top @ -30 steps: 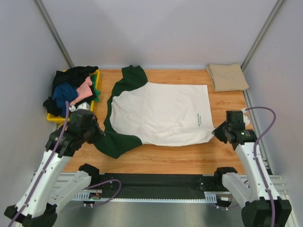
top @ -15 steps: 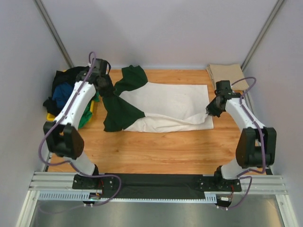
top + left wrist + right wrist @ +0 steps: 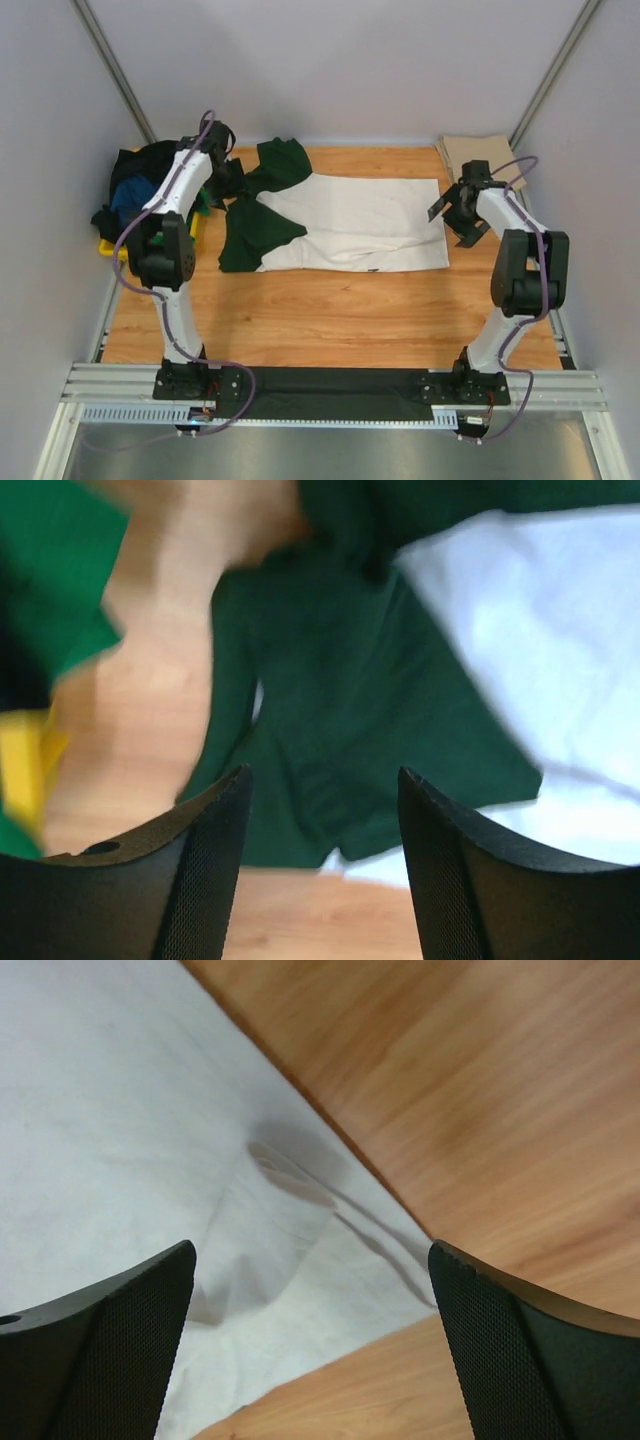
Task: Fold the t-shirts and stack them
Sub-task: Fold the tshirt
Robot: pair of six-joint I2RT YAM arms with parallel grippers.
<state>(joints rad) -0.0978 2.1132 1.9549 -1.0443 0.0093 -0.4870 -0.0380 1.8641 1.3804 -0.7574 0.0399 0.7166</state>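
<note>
The robot's right gripper is open and needs to go down and back toward the robot's base, onto the cream hem's near corner (image 3: pixel 445 265) (image 3: pixel 423 1301).
The cream t-shirt with dark green sleeves (image 3: pixel 350 225) lies with only its near strip folded over, at the back middle of the table. My left gripper (image 3: pixel 230 180) hovers open over its folded green sleeve (image 3: pixel 340 730), holding nothing. At the shirt's right hem my right gripper (image 3: pixel 457 218) stands wide open above the cream cloth (image 3: pixel 150 1160), also holding nothing. A plain tan t-shirt (image 3: pixel 480 162) lies folded in the back right corner. Black, blue, pink and green t-shirts (image 3: pixel 135 195) are heaped at the left.
The heap of shirts rests in a yellow tray (image 3: pixel 108 248) against the left wall; its yellow rim (image 3: pixel 25 760) shows in the left wrist view. Grey walls close in the back and both sides. Bare wooden table (image 3: pixel 330 320) runs between the shirt and the arm bases.
Both arms swung from the near edge toward the back, carrying only the shirt's near strip over, well short of its far edge. Both grippers then opened and let the cloth go.
</note>
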